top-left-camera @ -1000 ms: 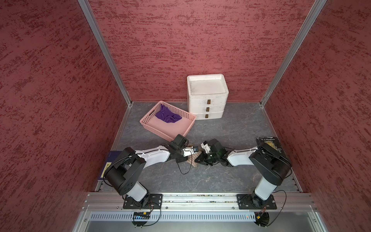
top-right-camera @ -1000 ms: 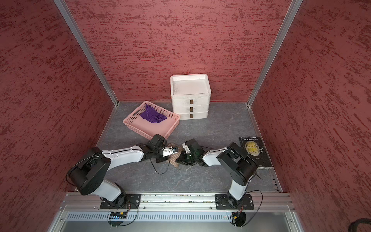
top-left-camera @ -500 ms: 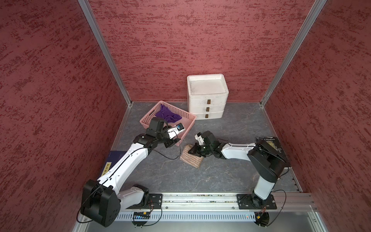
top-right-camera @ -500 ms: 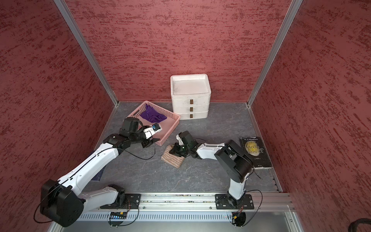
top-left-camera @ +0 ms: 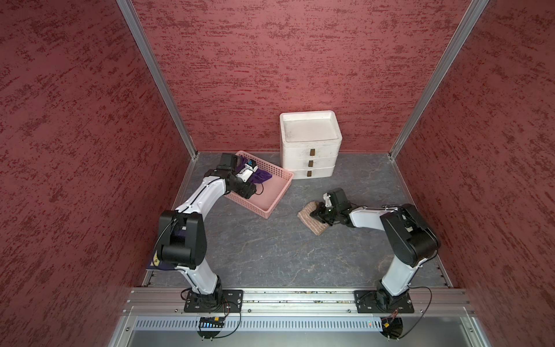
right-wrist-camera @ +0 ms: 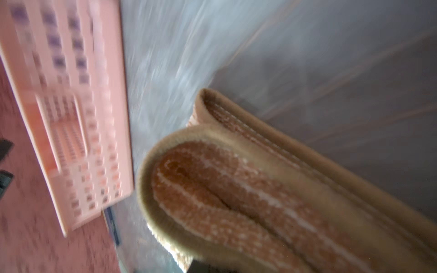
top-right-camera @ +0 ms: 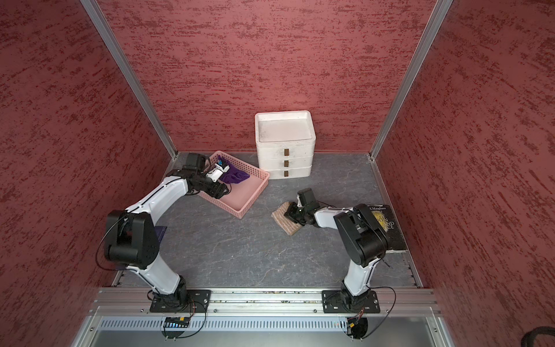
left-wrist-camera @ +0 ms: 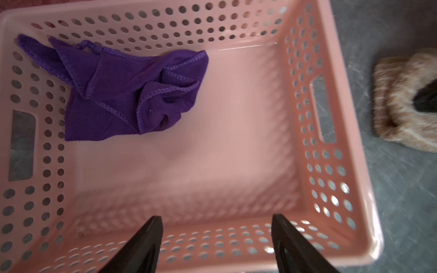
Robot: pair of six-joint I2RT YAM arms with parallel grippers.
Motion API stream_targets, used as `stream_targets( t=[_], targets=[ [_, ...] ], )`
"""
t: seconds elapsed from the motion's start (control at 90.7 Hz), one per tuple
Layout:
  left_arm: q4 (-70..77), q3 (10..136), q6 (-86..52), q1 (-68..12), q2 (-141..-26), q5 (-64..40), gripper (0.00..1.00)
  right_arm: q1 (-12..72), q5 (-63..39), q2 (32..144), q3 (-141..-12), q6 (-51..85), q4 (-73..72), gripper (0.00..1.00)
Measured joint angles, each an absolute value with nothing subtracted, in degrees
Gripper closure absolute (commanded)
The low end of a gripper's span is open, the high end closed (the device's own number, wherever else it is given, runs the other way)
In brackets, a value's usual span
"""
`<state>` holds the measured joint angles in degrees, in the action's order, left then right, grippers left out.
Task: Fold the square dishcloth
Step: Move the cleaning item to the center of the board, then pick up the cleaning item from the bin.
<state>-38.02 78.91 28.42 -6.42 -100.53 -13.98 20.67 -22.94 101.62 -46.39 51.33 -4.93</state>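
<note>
My left gripper moves outward and down into the basket (top-left-camera: 280, 192) onto the crumpled purple cloth next, since it lies outward of and below the open fingers.
The tan striped dishcloth (top-left-camera: 312, 223) (top-right-camera: 285, 220) lies folded into a thick wad on the grey table, right of centre. My right gripper (top-left-camera: 319, 214) (top-right-camera: 292, 214) is shut on its rolled edge. That edge fills the right wrist view as the dishcloth (right-wrist-camera: 236, 189). My left gripper (top-left-camera: 250, 192) (top-right-camera: 220, 192) (left-wrist-camera: 215, 216) hangs open and empty over the near wall of the pink basket (top-left-camera: 280, 192) (left-wrist-camera: 307, 94). Inside it, a crumpled purple cloth (top-left-camera: 261, 175) (left-wrist-camera: 123, 94) sits at the far corner. The left wrist view catches the dishcloth (left-wrist-camera: 397, 99) beyond the basket.
A white three-drawer unit (top-left-camera: 309, 150) (top-right-camera: 285, 150) stands against the back wall, next to the basket. A dark book (top-right-camera: 387, 228) lies at the right edge behind my right arm. A dark blue flat item (top-right-camera: 160, 232) lies by my left arm.
My left arm let go of the dishcloth, swung back left over the basket and opened its jaws. The right gripper stayed shut on the dishcloth and drew it to the right.
</note>
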Motion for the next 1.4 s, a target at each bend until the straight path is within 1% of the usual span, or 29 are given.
stream_targets(
  t=[0.088,0.176,0.364,0.419,0.562,0.606,0.672,0.793,0.871,0.937,1.036,1.135,1.245,1.4],
  targets=[
    [-39.75,85.06,26.15,-6.46,-106.67,-12.6,0.23,15.94,-21.82,101.65,-46.48,50.57,-4.27,0.96],
    [-41.47,89.89,24.49,-6.68,-111.83,-11.46,0.24,13.78,-20.97,102.39,-47.92,50.19,-3.51,0.95],
    [-44.51,98.06,22.04,-7.42,-120.64,-8.78,0.37,13.37,-20.53,106.98,-54.17,49.43,-2.66,0.93],
    [-45.25,100.44,21.45,-7.49,-122.87,-8.12,0.41,13.63,-20.4,106.96,-54.7,48.99,-2.39,0.93],
    [-47.18,107.13,20.78,-7.49,-128.09,-6.59,0.46,14.87,-19.53,104.27,-53.74,47.51,-1.39,0.9],
    [-47.62,108.97,20.69,-7.46,-129.36,-6.04,0.5,15.62,-19.2,101.93,-52.64,46.94,-0.99,0.89],
    [-47.94,111.0,20.38,-7.44,-130.82,-5.45,0.59,17.12,-18.55,97.32,-50.61,45.95,-0.73,0.87],
    [-47.99,111.98,20.16,-7.44,-131.68,-4.95,0.81,21.06,-17.1,87.61,-47.03,43.79,-0.69,0.84],
    [-47.88,111.98,20.32,-7.44,-131.68,-4.82,0.99,23.35,-16.08,82.15,-45.15,42.09,-0.71,0.83],
    [-47.18,111.55,20.6,-7.44,-131.55,-4.84,1.0,25.19,-14.96,78.26,-43.42,40.27,-0.69,0.83],
    [-44.66,106.94,21.26,-7.44,-128.84,-4.84,1.0,26.13,-13.02,74.81,-40.69,37.98,-0.93,0.83],
    [-42.02,98.59,22.41,-7.49,-121.78,-4.82,1.0,26.59,-11.16,73.47,-37.5,36.25,-1.15,0.82],
    [-39.05,90.65,24.73,-8.27,-110.15,-4.4,1.0,27.64,-8.91,73.52,-35.55,34.52,-0.64,0.82],
    [-34.68,84.82,28.64,-12.34,-93.69,-2.81,1.0,30.2,-6.02,73.38,-35.44,31.83,-0.84,0.82]
  ],
)
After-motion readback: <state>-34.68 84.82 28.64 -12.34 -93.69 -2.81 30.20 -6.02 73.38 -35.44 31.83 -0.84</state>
